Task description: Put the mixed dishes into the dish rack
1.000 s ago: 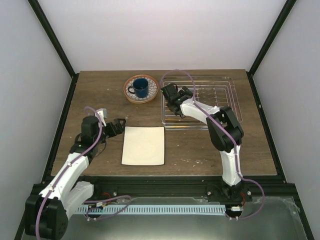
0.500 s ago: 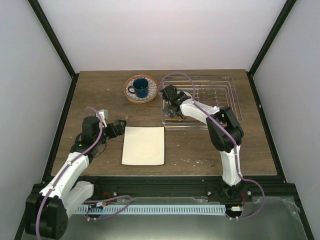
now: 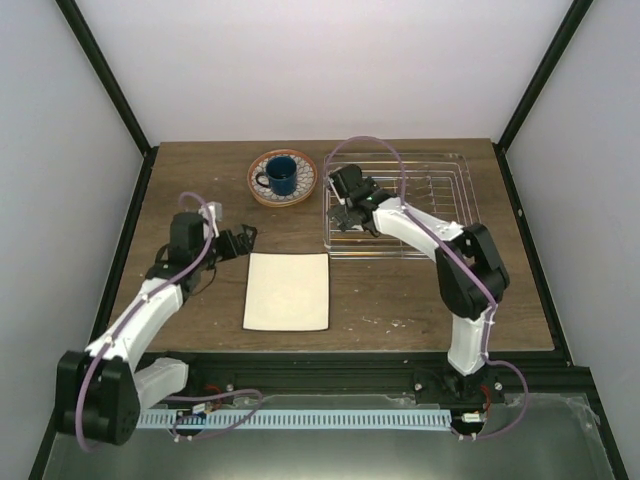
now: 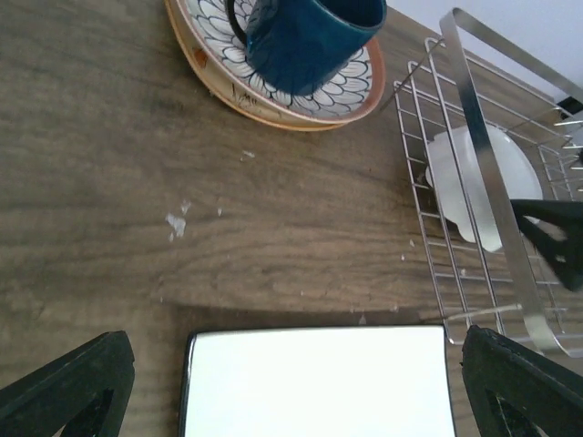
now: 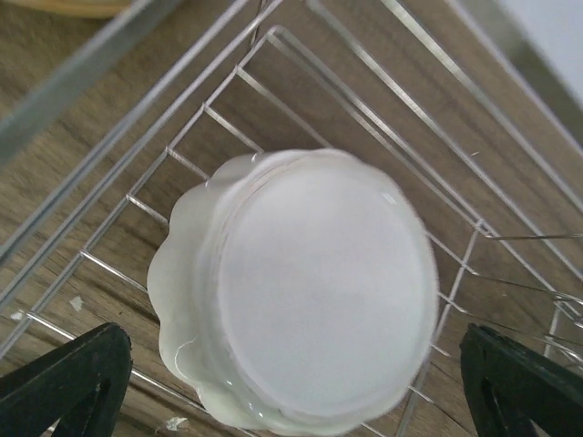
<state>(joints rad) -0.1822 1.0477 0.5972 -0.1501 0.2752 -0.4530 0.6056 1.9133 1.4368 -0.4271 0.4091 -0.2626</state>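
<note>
My left gripper is about to reach outward and to the right in the top view, onto the blue mug's rack-side rim [image 3: 294, 170] [image 4: 381, 18], because the mug is on the patterned plate.
The small white scalloped bowl [image 5: 301, 291] lies upside down on the bars at the middle of the dish rack's left side; it also shows in the left wrist view [image 4: 483, 182]. My right gripper [image 5: 291, 382] hangs open above it, fingers wide on either side and not touching. The dark blue mug [image 3: 281, 175] stands on the orange-rimmed patterned plate [image 3: 256, 186] at the back of the table. The flat cream rectangular plate [image 3: 287, 290] lies on the table. My left gripper [image 3: 240, 240] is open and empty, just beyond the plate's far-left corner.
The rack's raised rim [image 4: 483, 164] stands between the cream plate and the bowl. Black frame posts and white walls close in the table on three sides. Bare wood [image 3: 190, 180] lies left of the patterned plate.
My left gripper has moved a little farther from me and turned towards the rack. My right arm's elbow has swung right while its gripper stayed over the bowl.
</note>
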